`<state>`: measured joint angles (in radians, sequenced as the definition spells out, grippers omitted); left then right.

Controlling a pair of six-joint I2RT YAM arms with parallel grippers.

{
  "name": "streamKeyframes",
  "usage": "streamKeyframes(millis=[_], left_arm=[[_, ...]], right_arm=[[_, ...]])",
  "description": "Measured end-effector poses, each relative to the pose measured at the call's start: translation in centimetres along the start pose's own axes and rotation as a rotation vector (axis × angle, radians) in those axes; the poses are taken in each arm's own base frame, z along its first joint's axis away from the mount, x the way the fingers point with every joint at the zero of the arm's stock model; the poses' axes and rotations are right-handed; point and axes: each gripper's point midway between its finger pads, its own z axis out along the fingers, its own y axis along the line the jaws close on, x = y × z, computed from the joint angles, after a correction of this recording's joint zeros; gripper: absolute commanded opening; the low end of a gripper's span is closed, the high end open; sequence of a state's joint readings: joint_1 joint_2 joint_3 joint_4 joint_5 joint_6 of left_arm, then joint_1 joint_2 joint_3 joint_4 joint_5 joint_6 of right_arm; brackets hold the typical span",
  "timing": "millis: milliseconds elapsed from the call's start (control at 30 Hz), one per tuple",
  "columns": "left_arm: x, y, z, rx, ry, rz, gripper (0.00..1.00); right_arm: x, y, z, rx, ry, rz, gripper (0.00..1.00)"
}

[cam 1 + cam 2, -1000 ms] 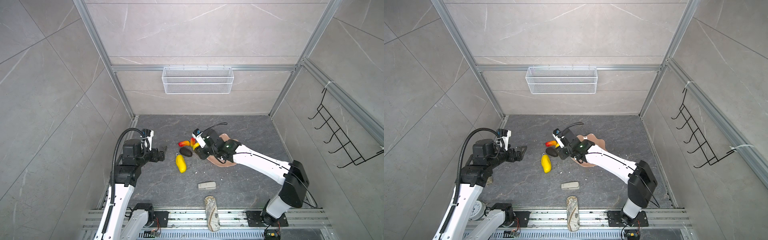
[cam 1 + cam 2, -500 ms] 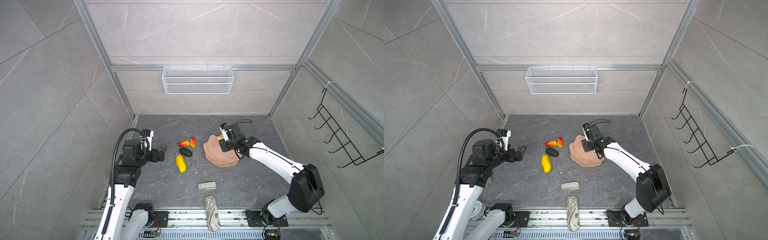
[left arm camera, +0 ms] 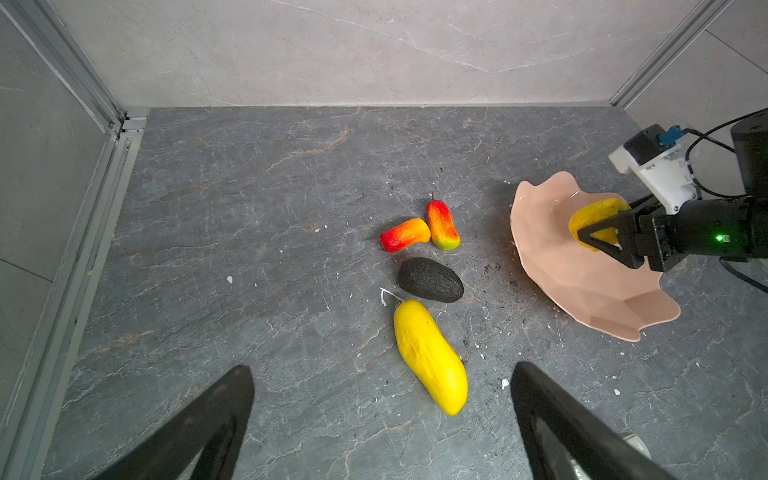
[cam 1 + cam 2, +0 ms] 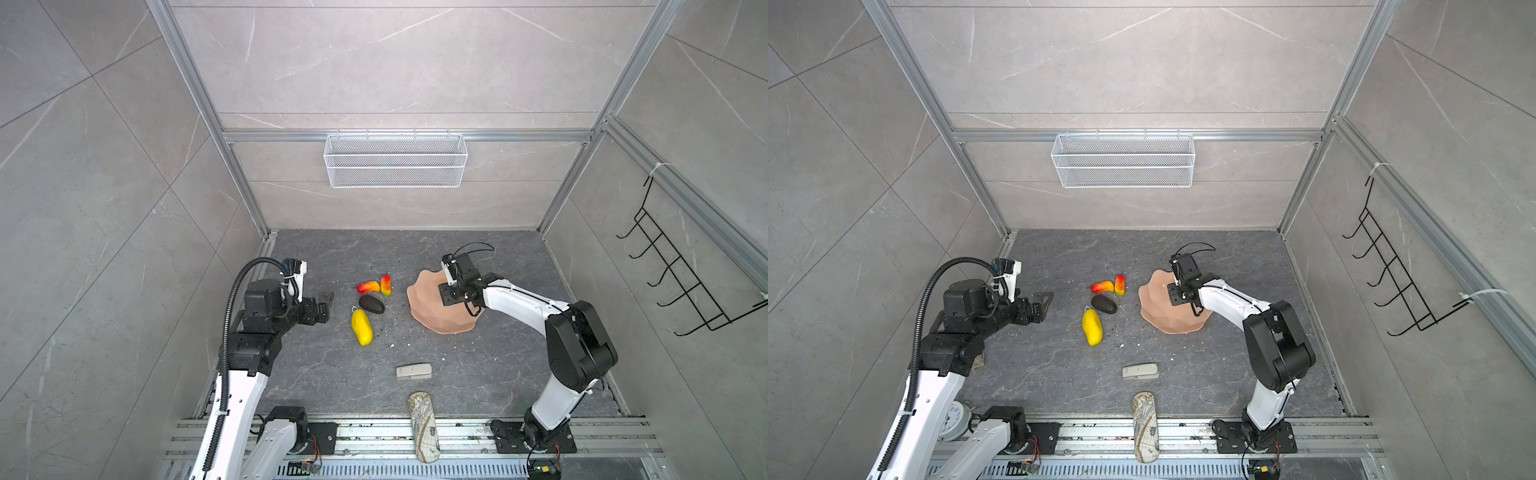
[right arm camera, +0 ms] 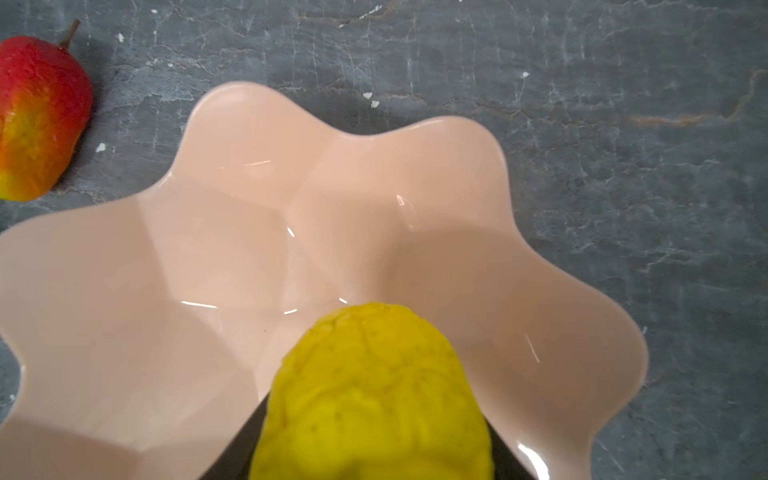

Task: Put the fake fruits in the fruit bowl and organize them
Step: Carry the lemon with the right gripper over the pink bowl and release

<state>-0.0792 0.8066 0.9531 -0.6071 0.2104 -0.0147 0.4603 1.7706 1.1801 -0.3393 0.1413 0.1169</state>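
Next, my right gripper moves down deeper into the bowl and lets go of the fruit there, because the bowl's bare bottom lies open beneath the round yellow fruit (image 5: pixel 374 395).
The pale pink scalloped fruit bowl (image 4: pixel 432 316) (image 4: pixel 1163 316) (image 5: pixel 249 208) sits right of centre on the dark floor. My right gripper (image 4: pixel 448 293) (image 3: pixel 592 232) hangs just over its inside, shut on a round yellow fruit (image 5: pixel 374 395) (image 3: pixel 594 214). Left of the bowl lie a long yellow fruit (image 4: pixel 361 327) (image 3: pixel 430 357), a black-brown oval (image 4: pixel 371 304) (image 3: pixel 430 279) and two red-orange-yellow fruits (image 4: pixel 368 286) (image 4: pixel 385 284) (image 3: pixel 405 235). My left gripper (image 4: pixel 328 297) (image 3: pixel 382 374) stands open with nothing in it, left of the long yellow fruit.
A beige stapler-like block (image 4: pixel 413 370) lies toward the front, and a map-patterned case (image 4: pixel 424 426) rests on the front rail. A white wire basket (image 4: pixel 395 160) hangs on the back wall. A black hook rack (image 4: pixel 681 282) is on the right wall.
My right gripper has swung from the cluster of fruits to the right, carrying the round yellow fruit over the bowl. The left arm has not moved.
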Motion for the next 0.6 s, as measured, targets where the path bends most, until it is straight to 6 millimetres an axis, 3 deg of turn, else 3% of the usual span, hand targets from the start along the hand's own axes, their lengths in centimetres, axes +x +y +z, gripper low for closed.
streamKeyframes(millis=[200,600], left_arm=[[0.0,0.0,0.0,-0.001,-0.001,0.000,1.00],[0.0,0.0,-0.1,0.000,-0.003,0.001,1.00]], right_arm=[[0.9,0.4,1.3,-0.015,0.037,0.019,0.25],[1.1,0.7,2.1,-0.028,0.038,0.046,0.30]])
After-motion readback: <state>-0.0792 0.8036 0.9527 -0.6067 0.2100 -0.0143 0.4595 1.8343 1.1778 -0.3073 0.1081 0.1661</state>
